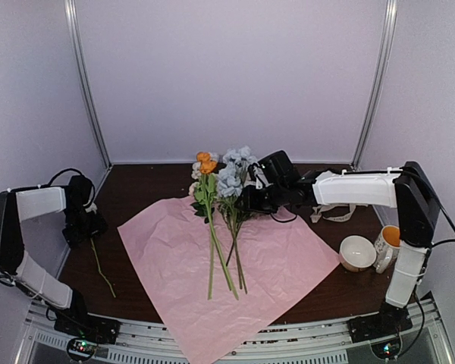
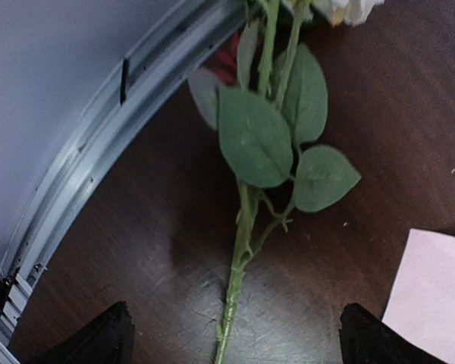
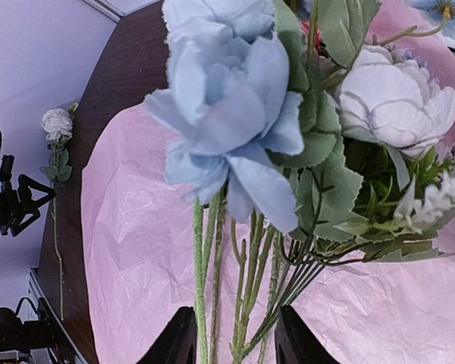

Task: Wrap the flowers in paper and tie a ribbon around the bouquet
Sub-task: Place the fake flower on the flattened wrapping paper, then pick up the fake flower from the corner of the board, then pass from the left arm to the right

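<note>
My left gripper moves down toward the table onto the loose flower's bare stem [image 1: 93, 243] [image 2: 227, 322] just short of the leaves next, because the stem runs between the open fingers.
The pale pink paper [image 1: 280, 258] lies flat mid-table. The flowers [image 1: 226, 182], blue, white and orange, rest on it with their stems pointing at the near edge. My right gripper [image 1: 252, 199] stands open just below the heads. In the right wrist view the green stems [image 3: 246, 288] pass loosely between its fingers [image 3: 174, 341], under a blue bloom [image 3: 227, 98]. My left gripper [image 1: 87, 220] is at the far left, wide open over one loose white flower's stem [image 2: 239, 258], which lies on the table. The cream ribbon [image 1: 332, 215] lies under the right forearm.
A white cup [image 1: 356, 252] and a mug [image 1: 387, 244] stand at the right by the right arm's base. The loose flower's stem [image 1: 100, 267] runs toward the near left edge. A metal frame rail [image 2: 83, 167] borders the table at the left.
</note>
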